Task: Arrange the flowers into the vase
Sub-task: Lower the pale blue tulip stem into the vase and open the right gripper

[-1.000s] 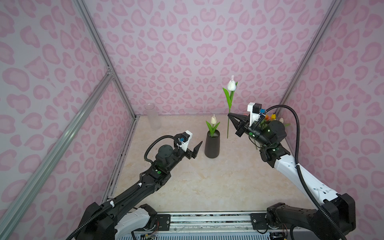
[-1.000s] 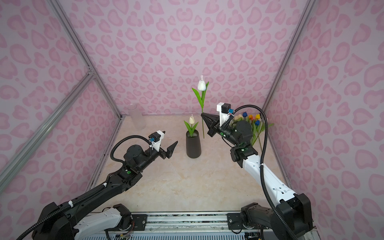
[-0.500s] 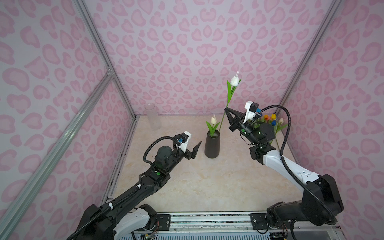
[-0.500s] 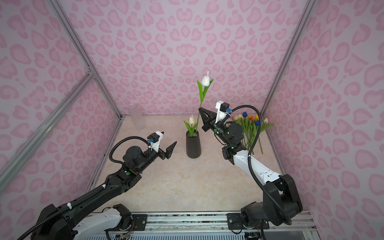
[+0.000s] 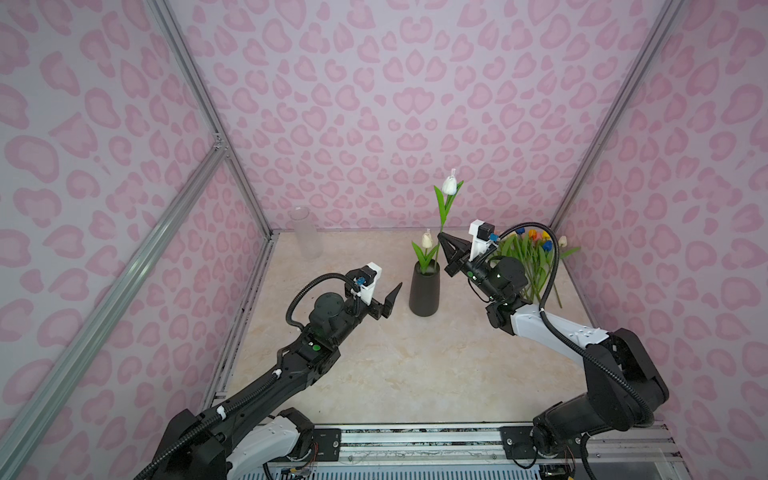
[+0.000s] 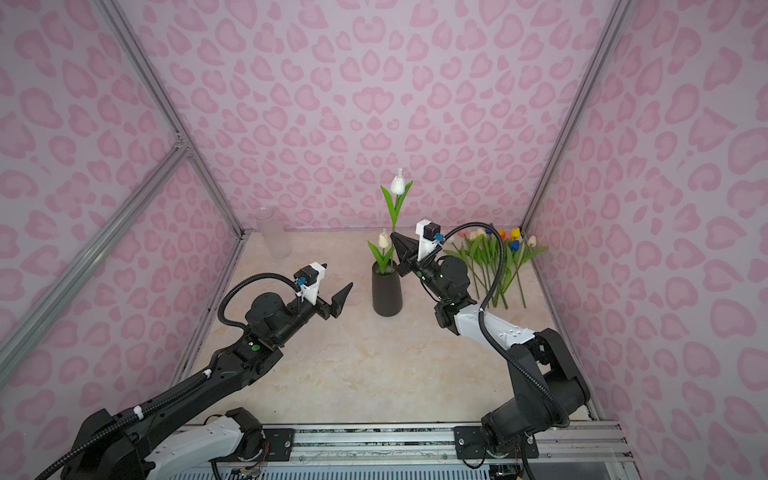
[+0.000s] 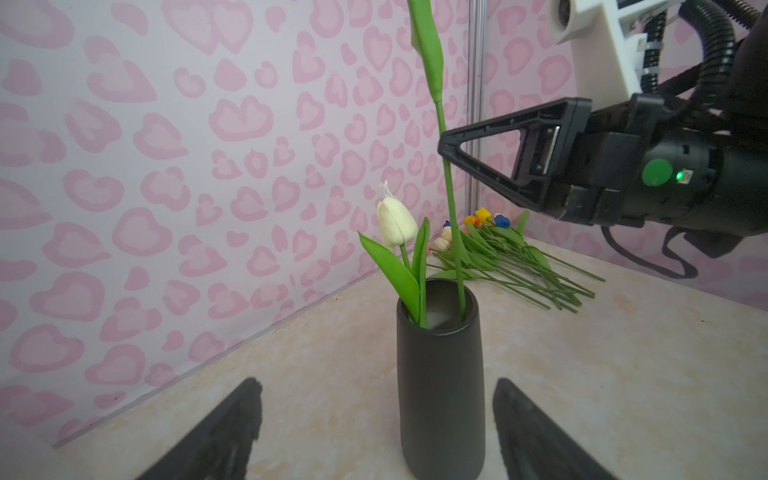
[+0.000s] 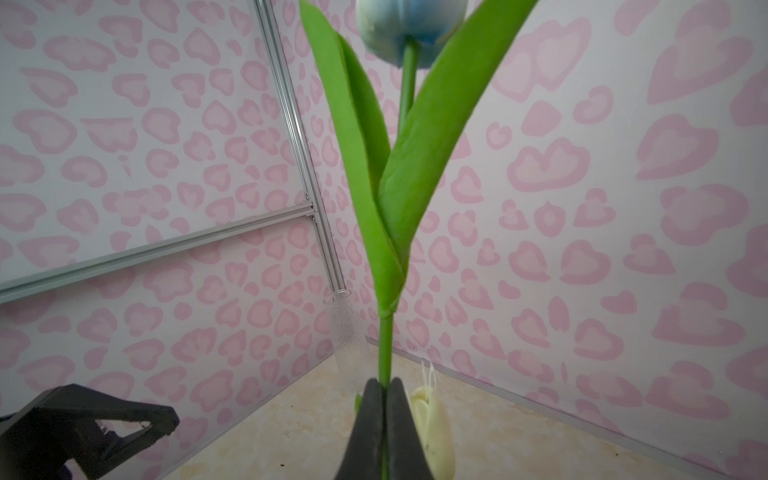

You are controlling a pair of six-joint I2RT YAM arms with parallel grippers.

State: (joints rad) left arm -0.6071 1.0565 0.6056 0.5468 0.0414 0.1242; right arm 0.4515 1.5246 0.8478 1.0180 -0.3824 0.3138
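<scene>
I will move my right gripper straight down toward the opening of the dark vase (image 5: 424,291) next and release, since the lower end of the pale-headed tulip's thin stem already dips inside the vase's rim.
The dark vase (image 5: 424,291) (image 6: 387,291) (image 7: 440,374) stands mid-table with a cream tulip (image 5: 427,240) (image 7: 397,222) in it. My right gripper (image 5: 441,237) (image 6: 394,236) (image 8: 384,386) is shut on the thin stem of a pale-headed tulip (image 5: 449,185) (image 6: 397,185) (image 8: 411,29), held upright above the vase. In the left wrist view the stem's lower end (image 7: 461,307) dips inside the vase rim. My left gripper (image 5: 392,295) (image 6: 343,295) (image 7: 376,386) is open and empty, just left of the vase. The other flowers (image 5: 532,249) (image 6: 494,253) (image 7: 498,245) lie piled at the back right.
A clear glass cylinder (image 5: 306,232) (image 6: 274,235) (image 8: 347,328) stands at the back left by the wall. Pink patterned walls with metal frame posts close in three sides. The arms' rail (image 5: 415,440) runs along the front edge.
My right gripper has carried the tulip left and down, over the vase, and the flower now stands more upright. The left arm has not moved.
</scene>
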